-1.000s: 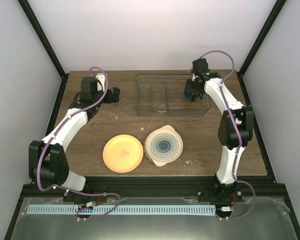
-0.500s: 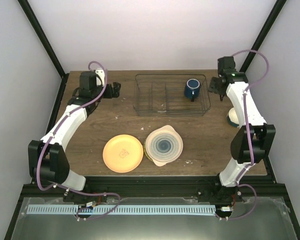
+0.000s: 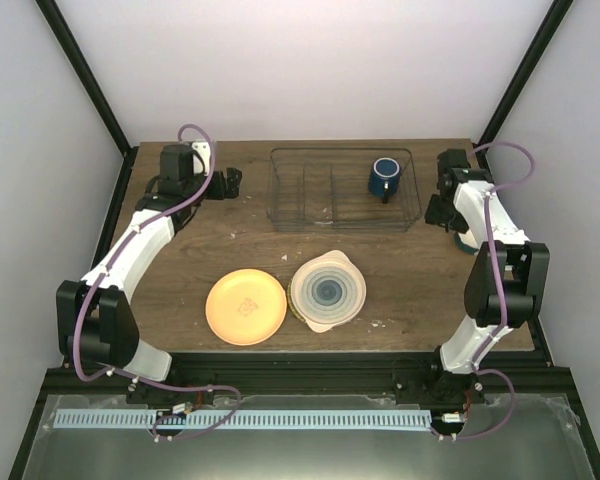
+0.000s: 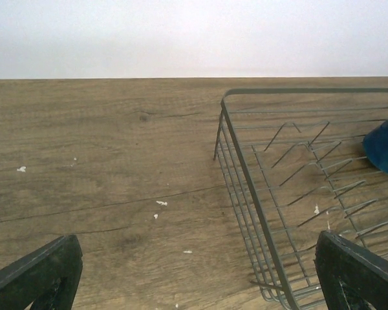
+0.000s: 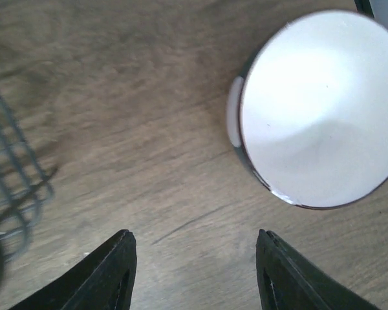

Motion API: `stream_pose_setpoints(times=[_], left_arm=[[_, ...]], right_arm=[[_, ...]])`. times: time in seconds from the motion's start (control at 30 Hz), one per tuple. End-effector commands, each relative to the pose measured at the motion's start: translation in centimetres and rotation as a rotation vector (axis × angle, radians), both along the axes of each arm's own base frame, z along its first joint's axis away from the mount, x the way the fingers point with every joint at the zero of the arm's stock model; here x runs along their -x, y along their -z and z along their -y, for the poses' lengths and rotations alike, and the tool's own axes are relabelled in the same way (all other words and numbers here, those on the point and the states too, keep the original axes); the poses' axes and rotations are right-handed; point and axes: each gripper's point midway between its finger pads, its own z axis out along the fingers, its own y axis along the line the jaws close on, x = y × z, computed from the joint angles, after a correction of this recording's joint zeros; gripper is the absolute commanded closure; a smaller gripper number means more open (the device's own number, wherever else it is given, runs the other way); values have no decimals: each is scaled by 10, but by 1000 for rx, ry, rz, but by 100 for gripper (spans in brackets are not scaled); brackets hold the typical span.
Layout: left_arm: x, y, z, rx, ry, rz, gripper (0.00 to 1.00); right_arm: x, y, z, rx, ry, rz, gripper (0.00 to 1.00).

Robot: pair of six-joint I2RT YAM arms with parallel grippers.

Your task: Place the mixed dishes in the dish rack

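I should move my right gripper down and to the right in the wrist view next, onto the bowl's rim facing the rack (image 5: 244, 132), because the bowl is beyond my fingers.
The dish rack (image 3: 340, 227) stands at the back of the table, with the dark blue mug (image 3: 384, 176) inside its right end. The orange-yellow plate (image 3: 246, 307) and the cream ringed plate (image 3: 327, 291) lie side by side on the table in front. My right gripper (image 3: 442, 212) is open and empty, right of the rack. In the right wrist view the small white-and-blue bowl (image 5: 320, 110) sits on the wood just ahead and right of the gripper (image 5: 197, 284). In the top view my arm mostly hides the bowl. My left gripper (image 3: 230, 183) is open and empty, left of the rack.
The left wrist view shows the rack's left rim (image 4: 239, 161), bare wood with white crumbs, and a piece of the mug (image 4: 385, 145). The rack's corner (image 5: 13, 194) is at the left of the right wrist view. The table's right edge is close to the bowl.
My right gripper left the mug in the rack, swung out to the right, then came down and forward over the bowl. The left arm has hardly moved.
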Motion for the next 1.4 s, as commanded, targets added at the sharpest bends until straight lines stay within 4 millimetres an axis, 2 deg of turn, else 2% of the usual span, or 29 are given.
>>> stream_pose_setpoints(times=[0.0,0.2,0.37,0.67,0.93,1.0,1.07,1.23,1.27,1.37], left_arm=[[7,4,-3,-5,3,-5,0],[10,9,-1,1,10,-15,0],[8,8,0,13,11,-10,0],[7,13,0,7,11,-23,0],[4,15,-1,-2,7,-29,0],[3,15,-1,-4,7,-32,0],[2,16,0,-6,8,-33,0],[0,17,0,-9,8,-37,0],[-1,17,0,-8,8,-37,0],[-3,17,1,-6,11,-38,0]], right_arm=[[7,-3,24,-2,70,43,48],[12,20,32,-2,64,11,47],[1,30,35,32,11,11,46],[-16,50,54,125,-16,-10,45],[-31,75,55,101,-49,-23,47],[-33,79,54,91,-53,-27,51],[-35,84,53,83,-56,-32,60],[-38,85,50,66,-69,-25,94],[-39,84,50,67,-71,-22,99],[-37,79,53,84,-69,-21,99]])
